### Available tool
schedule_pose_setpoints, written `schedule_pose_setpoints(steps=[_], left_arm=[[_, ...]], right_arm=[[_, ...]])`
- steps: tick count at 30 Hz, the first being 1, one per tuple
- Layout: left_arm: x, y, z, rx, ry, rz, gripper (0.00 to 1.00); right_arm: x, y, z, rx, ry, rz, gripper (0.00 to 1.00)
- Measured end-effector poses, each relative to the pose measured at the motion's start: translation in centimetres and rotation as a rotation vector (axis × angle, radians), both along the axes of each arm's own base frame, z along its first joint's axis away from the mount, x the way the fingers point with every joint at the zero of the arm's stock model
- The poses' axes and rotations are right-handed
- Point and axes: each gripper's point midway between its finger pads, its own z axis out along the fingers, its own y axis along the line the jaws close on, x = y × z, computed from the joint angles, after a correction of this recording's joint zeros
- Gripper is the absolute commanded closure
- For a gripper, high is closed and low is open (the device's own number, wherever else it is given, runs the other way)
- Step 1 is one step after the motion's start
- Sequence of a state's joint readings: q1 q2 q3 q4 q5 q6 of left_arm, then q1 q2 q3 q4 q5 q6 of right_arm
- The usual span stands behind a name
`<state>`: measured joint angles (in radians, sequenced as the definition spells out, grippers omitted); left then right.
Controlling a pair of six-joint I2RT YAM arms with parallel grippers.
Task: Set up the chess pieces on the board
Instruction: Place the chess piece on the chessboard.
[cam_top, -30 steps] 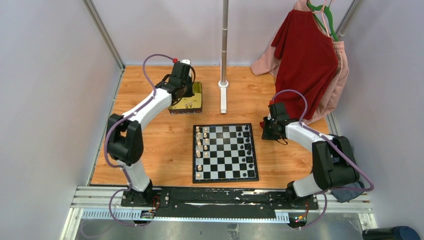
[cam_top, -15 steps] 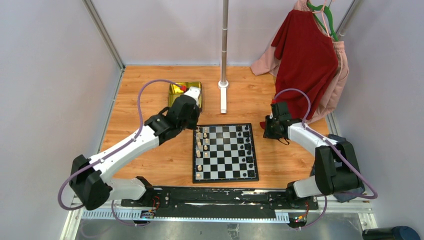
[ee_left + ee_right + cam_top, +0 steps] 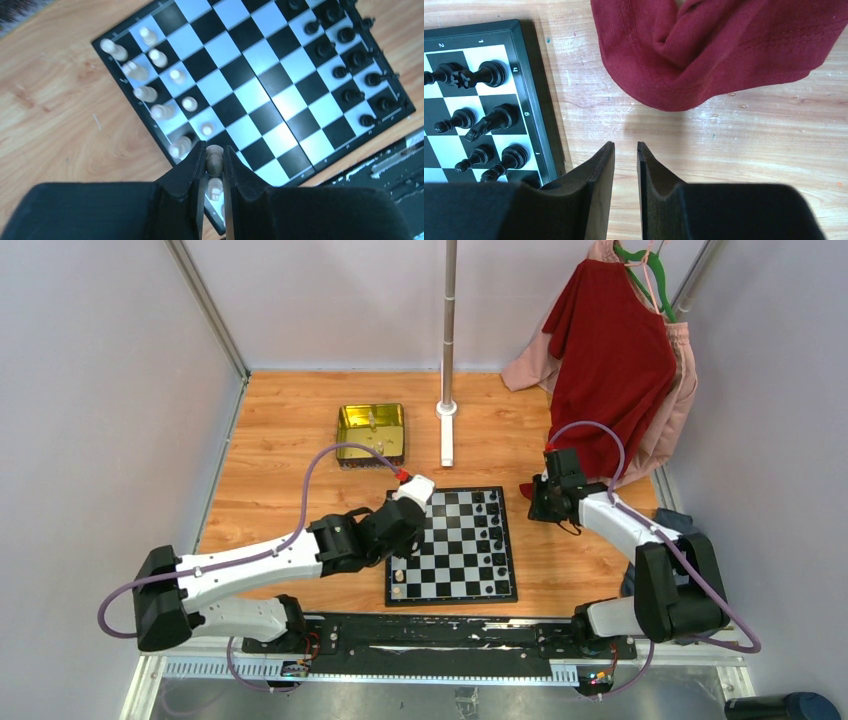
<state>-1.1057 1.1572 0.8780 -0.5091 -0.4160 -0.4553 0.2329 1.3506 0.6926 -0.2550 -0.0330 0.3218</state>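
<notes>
My left gripper will next come down and back toward my base to release, as an empty dark square (image 3: 413, 562) (image 3: 224, 141) below and back there continues the inner cream row.
The board (image 3: 455, 540) lies in the middle of the wooden table. Black chess pieces (image 3: 497, 535) fill its right columns and cream ones (image 3: 398, 583) stand along its left side. My left gripper (image 3: 403, 528) hovers over the board's left columns, shut on a small cream chess piece (image 3: 214, 159) pinched between the fingertips. Beneath it in the left wrist view are the board (image 3: 260, 95) and a row of cream pieces (image 3: 159, 57). My right gripper (image 3: 625, 146) is open and holds nothing, low over bare wood just right of the board's far right corner, beside black pieces (image 3: 479, 75).
A gold tin (image 3: 371, 432) with a few cream pieces sits behind the board at the left. A metal pole (image 3: 447, 405) stands at the back centre. A red garment (image 3: 610, 350) hangs at the back right, its hem (image 3: 704, 45) lying just beyond my right gripper.
My left arm has swung from the gold tin forward to the board's left side, carrying a cream piece. The right arm has barely moved.
</notes>
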Motion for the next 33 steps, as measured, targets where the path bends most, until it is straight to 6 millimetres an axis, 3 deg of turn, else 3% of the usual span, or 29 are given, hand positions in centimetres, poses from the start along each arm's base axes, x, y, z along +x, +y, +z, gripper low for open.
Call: schedule_pose_setpoints(steps=[6, 14, 33], left_arm=[[-2.6, -0.6, -3.3, 0.048, 0.034, -0.028, 1.0], [-3.9, -0.6, -6.2, 0.045, 0.057, -0.017, 1.0], [-3.4, -1.4, -8.2, 0.024, 0.042, 0.019, 1.0]], right_arm=[[-0.2, 0.0, 0.2, 0.002, -0.009, 0.0, 0.72], [-0.3, -0.1, 0.1, 0.002, -0.005, 0.0, 0.72], [-0.3, -0.1, 0.1, 0.001, -0.004, -0.001, 0.72]])
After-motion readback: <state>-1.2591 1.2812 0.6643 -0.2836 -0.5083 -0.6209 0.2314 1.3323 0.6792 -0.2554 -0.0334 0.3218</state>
